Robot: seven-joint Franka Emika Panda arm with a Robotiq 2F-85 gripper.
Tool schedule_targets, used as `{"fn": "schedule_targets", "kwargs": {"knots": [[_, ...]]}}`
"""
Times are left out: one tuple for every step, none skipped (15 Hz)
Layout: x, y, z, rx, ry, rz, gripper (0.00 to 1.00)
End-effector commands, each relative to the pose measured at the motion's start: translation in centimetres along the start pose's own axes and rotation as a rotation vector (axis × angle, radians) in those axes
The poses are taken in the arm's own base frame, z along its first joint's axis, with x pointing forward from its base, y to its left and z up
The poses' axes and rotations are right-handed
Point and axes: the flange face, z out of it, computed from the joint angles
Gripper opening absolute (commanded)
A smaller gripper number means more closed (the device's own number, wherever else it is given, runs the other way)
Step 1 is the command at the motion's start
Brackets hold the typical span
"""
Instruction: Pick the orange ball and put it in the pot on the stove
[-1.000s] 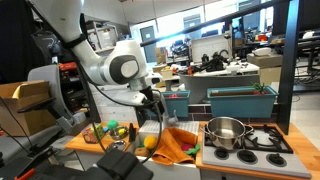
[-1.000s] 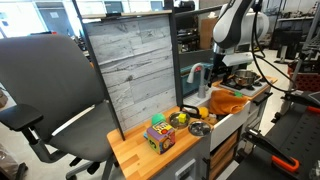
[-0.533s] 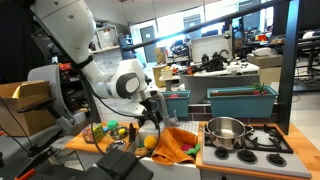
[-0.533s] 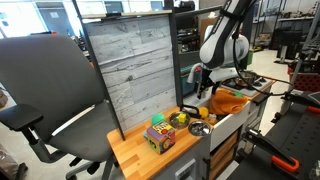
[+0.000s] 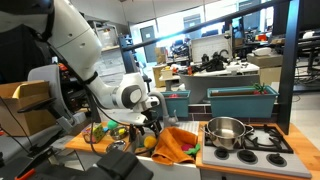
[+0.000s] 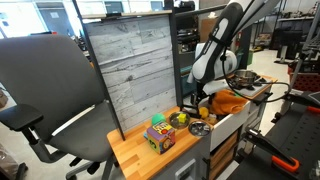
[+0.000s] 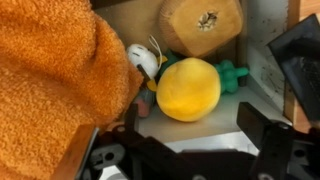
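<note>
I should move my gripper down next, with one finger between the ball and the cloth and the other by the green toy, because the ball is still below my open, empty fingers.
The orange ball [image 7: 188, 88] is yellow-orange and lies in the sink beside a fuzzy orange cloth [image 7: 50, 80]. In an exterior view the ball [image 5: 150, 142] sits left of the cloth [image 5: 176, 143]. My gripper [image 7: 190, 140] is open and hangs just above the ball, with one dark finger on each side and nothing between them. It shows low over the sink in both exterior views [image 5: 150, 127] [image 6: 203, 100]. The steel pot [image 5: 226, 131] stands on the stove [image 5: 262, 140], apart from the gripper; it also shows in an exterior view [image 6: 243, 77].
A rounded brown toy [image 7: 200, 22], a small white toy [image 7: 143, 60] and a green toy [image 7: 233, 74] lie close around the ball. A colourful cube [image 6: 160, 135] and shiny steel bowls [image 6: 180, 119] sit on the wooden counter. A teal bin [image 5: 240, 101] stands behind the stove.
The arm has bent and lowered, and the gripper has come down toward the sink over the ball. The ball, cloth and pot have not moved.
</note>
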Motion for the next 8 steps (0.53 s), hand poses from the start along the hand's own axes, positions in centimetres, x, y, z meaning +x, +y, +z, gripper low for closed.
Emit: {"fn": "schedule_targets", "kwargs": {"knots": [[1.0, 1.0, 1.5, -0.028, -0.058, 0.014, 1.00], [1.0, 1.4, 1.9, -0.033, -0.078, 0.024, 1.00], [1.1, 1.8, 2.3, -0.036, -0.092, 0.036, 1.00], [1.1, 2.1, 2.5, -0.040, -0.104, 0.043, 1.00], [1.3, 2.3, 2.7, -0.040, -0.105, 0.051, 0.75], [1.4, 2.5, 2.8, -0.040, -0.110, 0.058, 0.74], [1.6, 2.6, 2.9, -0.041, -0.105, 0.063, 0.65], [1.7, 2.6, 2.9, -0.039, -0.106, 0.069, 0.58]]}}
